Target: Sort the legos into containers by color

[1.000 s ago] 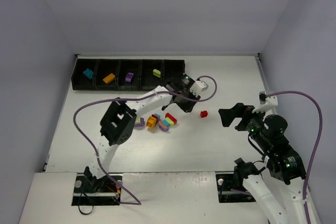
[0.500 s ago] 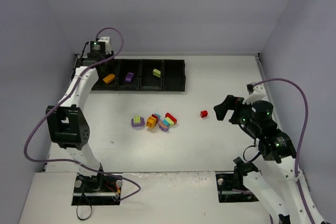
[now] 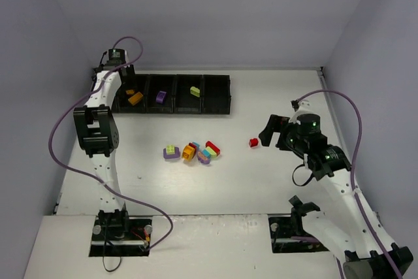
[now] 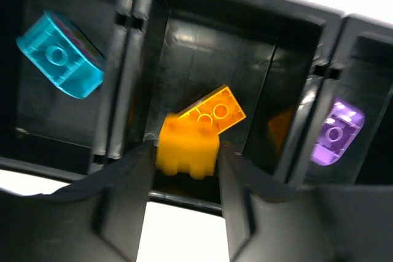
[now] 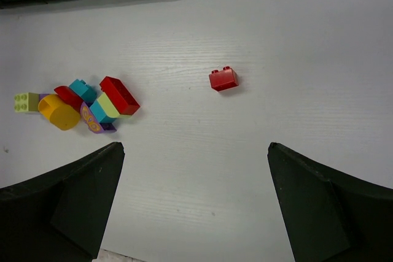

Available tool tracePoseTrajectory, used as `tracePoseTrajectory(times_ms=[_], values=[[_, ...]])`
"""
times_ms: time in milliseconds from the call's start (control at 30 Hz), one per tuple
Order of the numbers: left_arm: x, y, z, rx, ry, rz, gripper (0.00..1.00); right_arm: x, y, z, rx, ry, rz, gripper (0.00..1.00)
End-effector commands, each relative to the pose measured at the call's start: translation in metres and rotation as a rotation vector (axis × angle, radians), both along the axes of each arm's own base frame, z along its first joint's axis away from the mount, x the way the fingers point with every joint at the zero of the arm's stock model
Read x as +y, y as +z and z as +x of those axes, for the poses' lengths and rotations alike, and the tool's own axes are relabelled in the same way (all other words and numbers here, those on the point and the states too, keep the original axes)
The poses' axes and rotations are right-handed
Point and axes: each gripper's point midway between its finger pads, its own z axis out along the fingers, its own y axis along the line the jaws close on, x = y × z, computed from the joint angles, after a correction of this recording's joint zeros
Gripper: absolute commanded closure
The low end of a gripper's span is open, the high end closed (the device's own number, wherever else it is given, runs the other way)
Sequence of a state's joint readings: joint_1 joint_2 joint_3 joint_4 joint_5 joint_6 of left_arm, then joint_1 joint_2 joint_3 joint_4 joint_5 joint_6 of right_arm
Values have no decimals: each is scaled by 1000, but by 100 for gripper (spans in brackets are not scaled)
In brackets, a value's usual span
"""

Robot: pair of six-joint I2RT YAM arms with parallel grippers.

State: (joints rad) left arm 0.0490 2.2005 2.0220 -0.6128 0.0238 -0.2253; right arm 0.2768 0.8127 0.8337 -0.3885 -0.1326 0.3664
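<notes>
The red brick is below the gripper's open fingers and to their left in the top view, so my right gripper will next go down and across onto the lone red brick [image 3: 253, 142] [image 5: 223, 79].
My left gripper [image 3: 127, 87] is over the row of black bins [image 3: 215, 110] at the far left. In the left wrist view it [image 4: 185, 154] is opening to let go of an orange brick [image 4: 187, 145] above the second bin [image 4: 184, 47], where another orange brick [image 4: 218, 110] lies. A teal brick [image 4: 60, 64] lies in the first bin and a purple brick [image 4: 336, 133] in the third. A lime brick [image 3: 194, 90] lies in the fourth. My right gripper [image 3: 269, 132] is open and empty, just right of a lone red brick [image 3: 253, 142], which also shows in the right wrist view [image 5: 223, 79].
A cluster of mixed bricks [image 3: 192, 151] lies mid-table, with red, teal, lime, orange and purple pieces; it also shows in the right wrist view [image 5: 80, 105]. The fifth bin [image 3: 217, 83] shows no brick. Grey walls close in the table on the left, back and right.
My left arm has swung from the table's middle to the bins at the far left. My right gripper has moved left, closer to the red brick.
</notes>
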Motion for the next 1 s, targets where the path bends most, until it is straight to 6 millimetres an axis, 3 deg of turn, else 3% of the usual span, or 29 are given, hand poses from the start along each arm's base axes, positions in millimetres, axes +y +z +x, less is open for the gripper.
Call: tracePoseTrajectory(times_ms=[0,167,267,433,467,533,567,633,667,733,767,800,833,967], values=[[5,26,4,-48,29,-4,57,8,-8,12,10,6,19,0],[1,31,2,-61,22,-25,41,2,-31,21,75,-68,0,0],[-3,49,-1,-107,18,-44,39,1,-46,29,116,-87,-17,0],[-17,93,-30,-161,8,-92,37,6,-70,45,183,-91,-39,2],[-20,112,-41,-191,9,-96,37,6,-79,48,210,-95,-49,2],[-30,112,-59,-168,10,-119,36,5,-87,54,227,-118,-66,2],[-35,127,-74,-184,9,-129,36,6,-95,57,248,-116,-79,2],[-45,115,-99,-131,5,-140,36,12,-100,62,256,-105,-85,3],[-57,129,-114,-158,-22,-141,36,14,-106,65,270,-103,-90,4],[-72,111,-141,-102,-46,-134,35,17,-112,68,283,-101,-100,4],[-77,121,-155,-125,-65,-138,35,22,-117,70,294,-92,-105,5],[-87,104,-171,-76,-89,-137,35,24,-120,71,301,-88,-108,5],[-90,111,-186,-93,-100,-143,34,28,-127,71,315,-81,-121,6],[-96,99,-230,-51,-132,-160,30,32,-140,73,336,-88,-157,11]])
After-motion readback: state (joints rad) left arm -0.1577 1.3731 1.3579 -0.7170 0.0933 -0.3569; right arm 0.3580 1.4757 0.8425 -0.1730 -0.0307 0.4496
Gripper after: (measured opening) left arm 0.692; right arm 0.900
